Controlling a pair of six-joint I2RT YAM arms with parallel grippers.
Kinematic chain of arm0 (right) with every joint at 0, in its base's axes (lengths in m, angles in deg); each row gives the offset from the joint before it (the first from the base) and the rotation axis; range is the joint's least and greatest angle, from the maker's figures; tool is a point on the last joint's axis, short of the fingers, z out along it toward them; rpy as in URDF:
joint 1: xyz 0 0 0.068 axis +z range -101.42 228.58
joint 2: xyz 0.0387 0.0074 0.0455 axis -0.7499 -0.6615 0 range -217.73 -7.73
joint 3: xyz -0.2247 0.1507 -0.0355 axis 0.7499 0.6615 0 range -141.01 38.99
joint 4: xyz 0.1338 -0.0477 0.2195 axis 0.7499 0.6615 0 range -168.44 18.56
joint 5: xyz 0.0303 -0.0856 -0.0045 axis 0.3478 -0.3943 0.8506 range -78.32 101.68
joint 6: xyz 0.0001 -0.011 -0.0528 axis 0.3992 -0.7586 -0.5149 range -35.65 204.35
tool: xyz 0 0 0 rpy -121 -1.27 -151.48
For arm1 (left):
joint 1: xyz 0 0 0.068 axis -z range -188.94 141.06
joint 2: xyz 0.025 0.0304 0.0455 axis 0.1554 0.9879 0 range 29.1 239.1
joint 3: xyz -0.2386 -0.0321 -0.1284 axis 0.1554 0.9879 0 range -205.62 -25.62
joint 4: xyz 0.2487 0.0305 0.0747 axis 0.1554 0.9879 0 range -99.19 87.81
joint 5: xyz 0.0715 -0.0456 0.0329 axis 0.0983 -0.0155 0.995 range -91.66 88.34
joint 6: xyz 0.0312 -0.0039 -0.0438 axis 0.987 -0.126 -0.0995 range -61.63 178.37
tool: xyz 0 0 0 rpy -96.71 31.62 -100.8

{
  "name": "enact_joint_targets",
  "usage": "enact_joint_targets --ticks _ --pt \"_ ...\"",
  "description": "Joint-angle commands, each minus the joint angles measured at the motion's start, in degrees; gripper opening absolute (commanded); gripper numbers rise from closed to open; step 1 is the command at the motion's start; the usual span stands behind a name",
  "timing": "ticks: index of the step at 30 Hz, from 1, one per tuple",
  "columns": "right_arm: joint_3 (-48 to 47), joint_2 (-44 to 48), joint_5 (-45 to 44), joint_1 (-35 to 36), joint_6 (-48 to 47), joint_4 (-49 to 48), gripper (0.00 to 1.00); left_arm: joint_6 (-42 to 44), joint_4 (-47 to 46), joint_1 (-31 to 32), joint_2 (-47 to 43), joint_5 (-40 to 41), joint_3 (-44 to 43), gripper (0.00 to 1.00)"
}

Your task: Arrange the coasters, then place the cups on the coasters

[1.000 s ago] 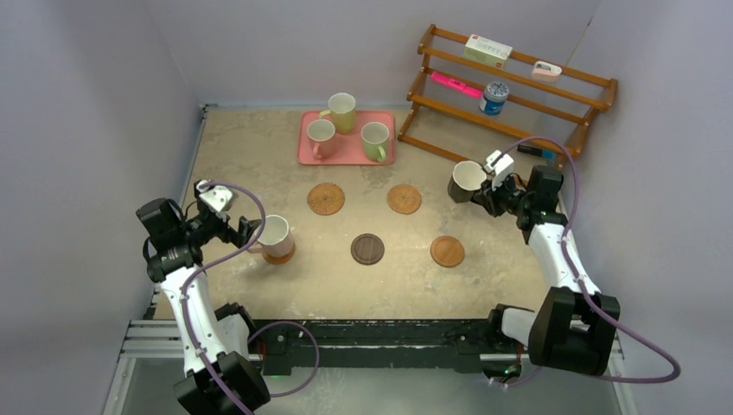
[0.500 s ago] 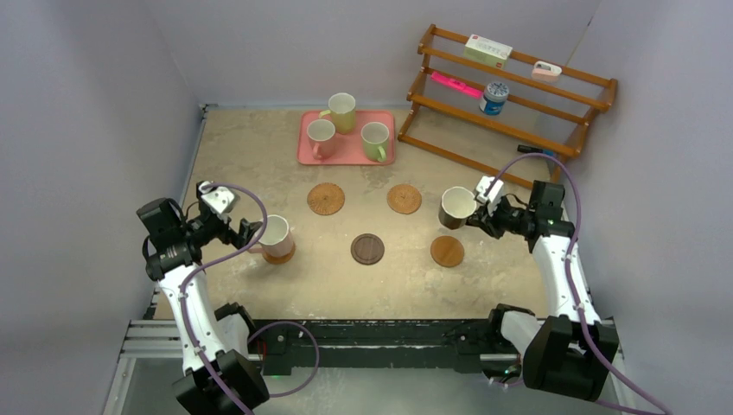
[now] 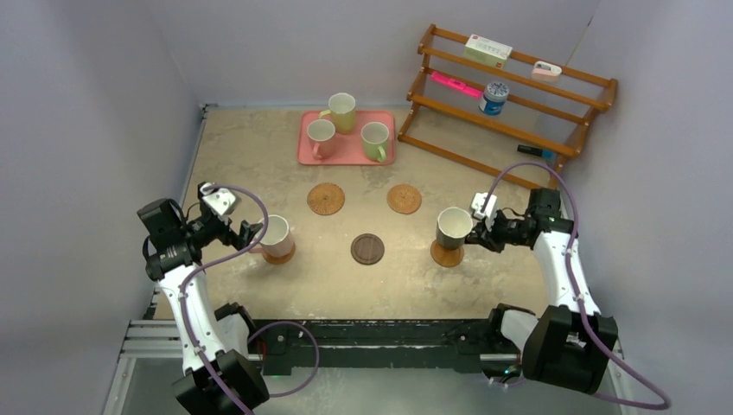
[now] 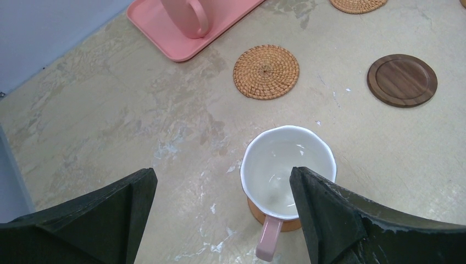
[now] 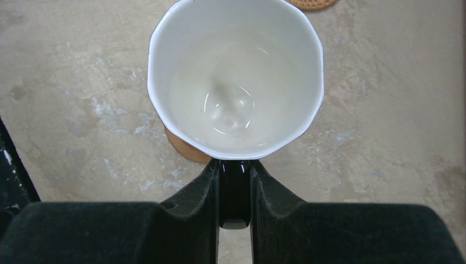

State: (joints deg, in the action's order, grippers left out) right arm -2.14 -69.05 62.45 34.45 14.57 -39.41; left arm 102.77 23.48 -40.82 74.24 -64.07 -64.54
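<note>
The near edge of the coaster sticks out uncovered, so my right gripper will next move back a little, lower the black cup onto the tan coaster (image 3: 447, 254) (image 5: 187, 149) and let go of the handle.
A pink cup (image 3: 277, 233) (image 4: 288, 170) stands on a tan coaster (image 3: 279, 253) at the left, its handle toward my left gripper (image 3: 251, 233) (image 4: 220, 181). That gripper is open and holds nothing. My right gripper (image 3: 474, 232) (image 5: 235, 170) is shut on the handle (image 5: 235, 192) of the black cup (image 3: 453, 226) (image 5: 236, 82). The black cup sits upright over a tan coaster (image 3: 447, 253) (image 5: 184, 147); I cannot tell whether it touches. A dark brown coaster (image 3: 367, 249) and two woven coasters (image 3: 326, 198) (image 3: 404, 198) lie bare.
The pink tray (image 3: 346, 157) at the back carries a yellow cup (image 3: 342, 111), a pink cup (image 3: 321, 134) and a green cup (image 3: 374, 138). A wooden rack (image 3: 519, 112) at the back right holds a blue-and-white can (image 3: 494, 97) and a box (image 3: 487, 49).
My right arm has carried the black cup from the back right, leftward, nearer and down, over the tan coaster. The left arm has hardly moved.
</note>
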Motion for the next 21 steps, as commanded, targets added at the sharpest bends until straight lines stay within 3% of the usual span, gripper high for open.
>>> enact_joint_targets --ticks 1,8,21 --pt "-3.23 -1.07 6.72 -1.57 -9.03 7.21 0.0 1.76 0.47 -0.55 -0.06 -2.6 -2.13 1.0" --pt "-4.3 -3.21 8.85 -5.08 -15.24 12.63 0.0 1.78 0.38 -0.55 0.51 -2.75 -2.13 1.0" --pt "-4.6 -7.69 10.39 -5.29 -19.69 15.87 0.0 2.16 0.47 -0.55 0.81 -2.73 -2.13 1.0"
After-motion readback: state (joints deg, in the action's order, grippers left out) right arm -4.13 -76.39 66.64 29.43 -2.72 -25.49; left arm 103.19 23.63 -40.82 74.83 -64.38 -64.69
